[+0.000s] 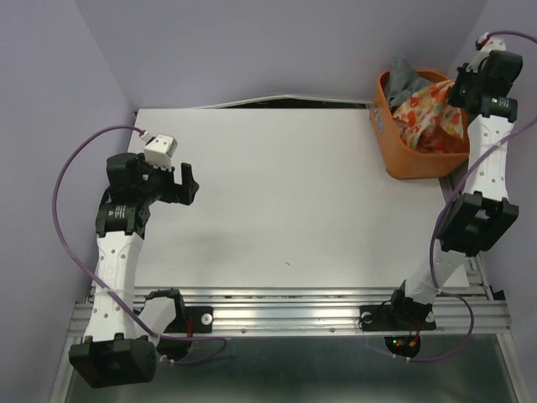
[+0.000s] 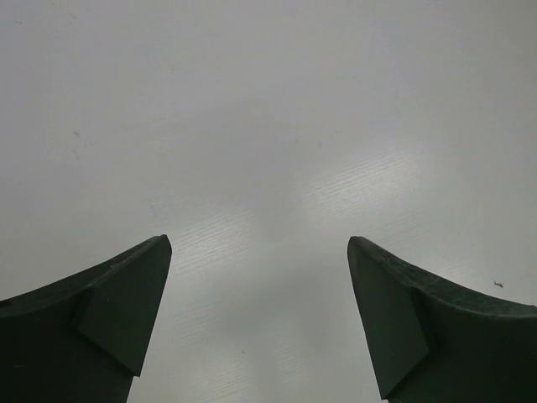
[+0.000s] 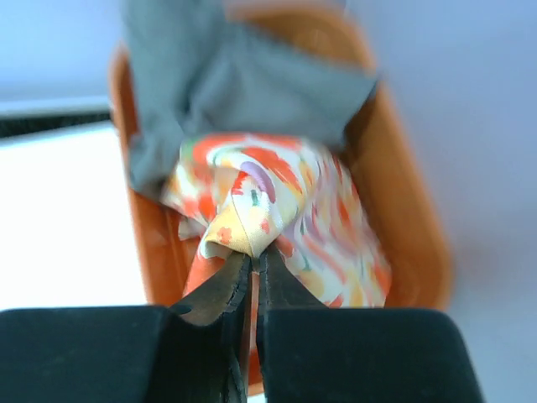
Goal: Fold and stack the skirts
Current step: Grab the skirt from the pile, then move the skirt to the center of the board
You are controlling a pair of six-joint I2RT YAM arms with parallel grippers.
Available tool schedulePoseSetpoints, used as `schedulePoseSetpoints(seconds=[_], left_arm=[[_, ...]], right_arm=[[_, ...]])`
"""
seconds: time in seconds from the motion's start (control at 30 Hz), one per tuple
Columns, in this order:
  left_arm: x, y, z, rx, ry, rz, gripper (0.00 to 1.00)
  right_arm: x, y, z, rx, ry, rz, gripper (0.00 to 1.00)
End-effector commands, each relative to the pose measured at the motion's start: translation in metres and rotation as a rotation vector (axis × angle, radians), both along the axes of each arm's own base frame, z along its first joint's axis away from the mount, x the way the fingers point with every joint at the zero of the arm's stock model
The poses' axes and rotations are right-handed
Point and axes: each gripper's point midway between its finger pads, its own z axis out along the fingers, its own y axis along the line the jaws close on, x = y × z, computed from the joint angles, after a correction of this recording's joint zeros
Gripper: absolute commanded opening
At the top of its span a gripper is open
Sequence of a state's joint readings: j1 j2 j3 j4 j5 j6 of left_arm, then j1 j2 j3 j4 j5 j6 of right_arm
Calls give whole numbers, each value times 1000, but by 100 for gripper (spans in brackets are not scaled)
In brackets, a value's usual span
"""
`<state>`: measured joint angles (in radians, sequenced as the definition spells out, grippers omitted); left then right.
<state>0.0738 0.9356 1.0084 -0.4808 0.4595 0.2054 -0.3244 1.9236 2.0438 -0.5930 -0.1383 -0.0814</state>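
Observation:
The fold goes up with my right gripper next, over to the table's bare middle, open to the gripper's left in the top view, then down and is released.
The printed skirt [image 1: 432,117], cream with orange, red and yellow flowers, lies bunched in the orange basket [image 1: 396,151] at the table's far right. The dark grey skirt [image 1: 405,77] hangs over the basket's far rim. My right gripper [image 3: 253,256] is shut on a fold of the printed skirt [image 3: 252,210] and holds it pulled up over the basket; the grey skirt [image 3: 218,75] lies behind it. In the top view the right gripper [image 1: 457,91] is above the basket's right side. My left gripper [image 1: 191,183] is open and empty over the bare table at the left; its fingers [image 2: 117,294] stand wide apart.
The white table [image 1: 277,193] reaches from the left arm to the basket. Purple walls close in on the left, back and right. A metal rail [image 1: 285,311] runs along the near edge by the arm bases.

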Motion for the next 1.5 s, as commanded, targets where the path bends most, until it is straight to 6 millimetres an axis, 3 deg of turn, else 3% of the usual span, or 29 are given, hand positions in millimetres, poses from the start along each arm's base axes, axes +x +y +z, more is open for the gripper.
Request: schedulePoseSetpoints(seconds=[0.0,0.17,0.23,0.27,0.3,0.33,0.37,0.4,0.43,0.53,0.6,0.77,0.8,0.87,0.9,0.97,1.03,1.2,1.27,1.4,1.43,1.47], left_arm=[[2,-9,33,-34,-83,-32,98],[5,-8,51,-44,-130,-22,98],[6,-11,63,-53,-163,-36,98],[6,-12,68,-55,-175,-40,99],[6,-14,77,-60,-196,-50,98],[6,-15,77,-65,-196,-57,98],[7,-16,84,-68,-209,-63,99],[7,-19,88,-77,-213,-77,98],[8,-20,94,-78,-225,-87,98],[10,-22,100,-91,-227,-100,98],[10,-24,103,-96,-232,-108,98],[5,-33,101,-117,-233,-174,99],[5,-34,100,-117,-230,-183,98],[4,-36,96,-111,-227,-202,98],[5,-36,93,-106,-221,-204,98],[4,-36,87,-96,-209,-219,98],[3,-37,77,-72,-187,-252,98],[-3,-40,51,-5,-154,-334,98],[-6,-43,40,12,-140,-369,97],[-16,-58,26,84,-187,-499,95],[-15,-61,26,112,-225,-533,93],[-15,-61,21,122,-234,-544,93]], right_arm=[[-48,16,186,-99,-428,4,1],[-89,49,268,-121,-643,96,1],[-114,76,303,-81,-753,179,1],[-122,85,312,-66,-782,216,1],[-141,108,330,-21,-837,302,1],[-140,116,330,12,-845,347,1],[-158,130,342,29,-885,392,1],[-160,141,335,72,-875,454,1],[-178,155,352,117,-937,505,1],[-191,177,353,246,-938,616,1],[-189,188,344,307,-912,671,1],[-165,235,283,410,-737,760,1],[-158,263,254,451,-660,801,1],[-151,282,217,483,-575,779,1],[-146,304,176,526,-479,793,1],[-135,319,132,556,-382,749,1],[-128,346,67,582,-223,734,1],[-130,391,-32,637,25,728,1],[-131,411,-62,636,89,753,1],[-126,446,-80,617,126,819,1],[-122,454,-99,600,161,827,1],[-120,462,-104,591,167,844,1]])
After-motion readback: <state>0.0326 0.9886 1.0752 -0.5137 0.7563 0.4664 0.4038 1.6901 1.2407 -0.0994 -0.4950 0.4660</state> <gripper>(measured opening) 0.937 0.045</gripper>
